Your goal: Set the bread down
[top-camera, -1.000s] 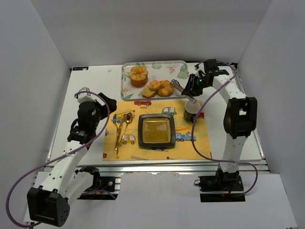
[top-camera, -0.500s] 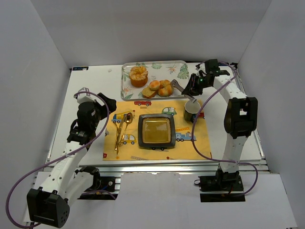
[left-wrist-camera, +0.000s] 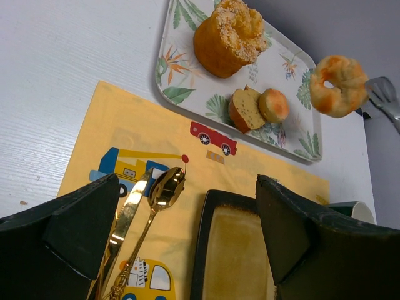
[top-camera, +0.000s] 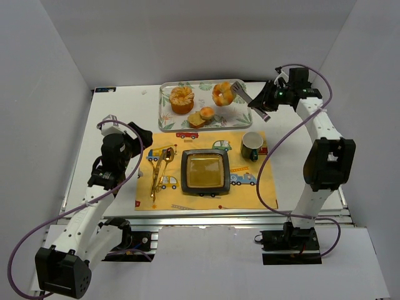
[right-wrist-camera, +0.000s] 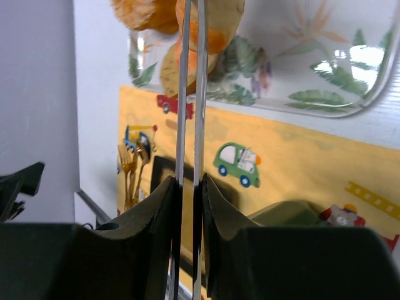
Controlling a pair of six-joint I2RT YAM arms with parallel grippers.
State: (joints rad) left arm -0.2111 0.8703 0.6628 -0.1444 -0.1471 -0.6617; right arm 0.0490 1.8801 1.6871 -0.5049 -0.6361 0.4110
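The dark square plate is empty, so my right gripper will next move back toward it and lower the roll onto the plate's middle (top-camera: 205, 171) to release the roll from the metal tongs (top-camera: 244, 96).
My right gripper (top-camera: 267, 102) is shut on metal tongs (top-camera: 244, 96), and the tongs grip one golden-brown bread roll (top-camera: 222, 94) held in the air over the right half of the leaf-print tray (top-camera: 236, 117). In the right wrist view the tong arms (right-wrist-camera: 190, 94) run up from my jaws (right-wrist-camera: 190, 187) to the roll (right-wrist-camera: 212, 25). A second small roll (top-camera: 207, 113) lies on the tray beside a tan slice (top-camera: 195, 119). The left wrist view shows the lifted roll (left-wrist-camera: 338, 85). My left gripper (top-camera: 134, 140) is open and empty over the mat's left side.
A frilly orange cake (top-camera: 182, 99) stands on the tray's left. On the yellow mat (top-camera: 262, 187) sit a dark square plate (top-camera: 204, 172), a green mug (top-camera: 252, 145) and gold cutlery (top-camera: 159, 169). White walls close in the table.
The right arm has risen and drawn back to the right, and the tongs have lifted one roll off the tray's front into the air. The left arm has not moved.
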